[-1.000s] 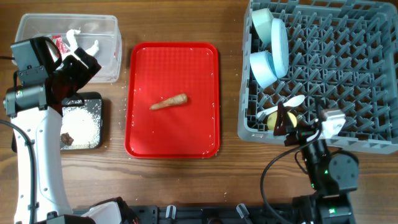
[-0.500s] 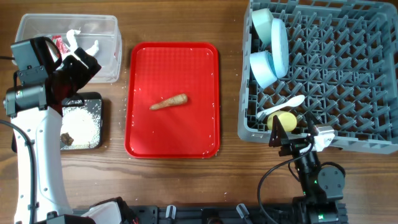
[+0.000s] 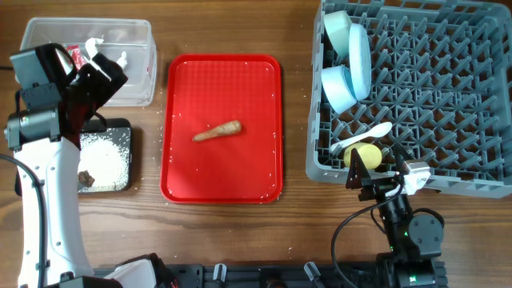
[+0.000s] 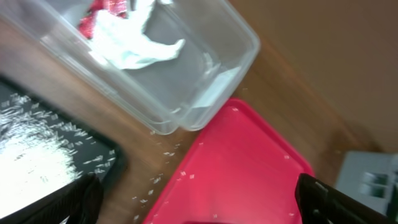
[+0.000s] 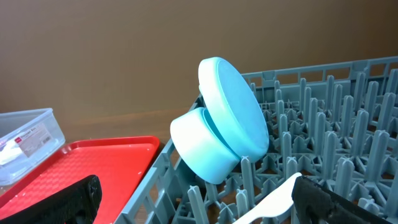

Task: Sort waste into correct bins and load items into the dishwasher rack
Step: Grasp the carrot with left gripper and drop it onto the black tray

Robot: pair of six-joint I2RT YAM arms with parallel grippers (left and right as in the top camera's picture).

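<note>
The carrot-like stick (image 3: pixel 218 131) is the only item still on the red tray (image 3: pixel 256 168). The left gripper needs to swing to the right in the overhead view next, then go down to the stick.
The orange-brown carrot-like stick (image 3: pixel 218 131) lies on the flat red tray (image 3: pixel 256 168). The clear tub (image 3: pixel 136 36) holds the red-and-white wrapper (image 3: pixel 78 56) and the white tissue (image 3: pixel 102 50), which also shows in the left wrist view (image 4: pixel 137 45). The black tray (image 3: pixel 120 126) holds the rice grains (image 3: pixel 104 156) and the dark lump (image 3: pixel 86 178). My left gripper (image 3: pixel 102 74) is open and empty above the tub's near right corner (image 4: pixel 199 199). The grey rack (image 3: pixel 448 88) holds two mint bowls (image 3: pixel 338 88), a pale plate (image 3: pixel 360 58), the white spoon (image 3: pixel 364 138) and the yellow cup (image 3: pixel 366 154). My right gripper (image 3: pixel 370 171) is open and empty at the rack's front edge (image 5: pixel 199 199).
Loose rice grains lie on the wood between the black tray and the red tray (image 4: pixel 158 180). The left arm's white body (image 3: pixel 48 200) stands along the table's left side. The right wrist view shows a bowl (image 5: pixel 208 146) leaning against the plate (image 5: pixel 236 102) among the rack's pegs.
My right gripper has come down, still open, at the rack's front edge. My left gripper has shifted slightly towards the tub.
</note>
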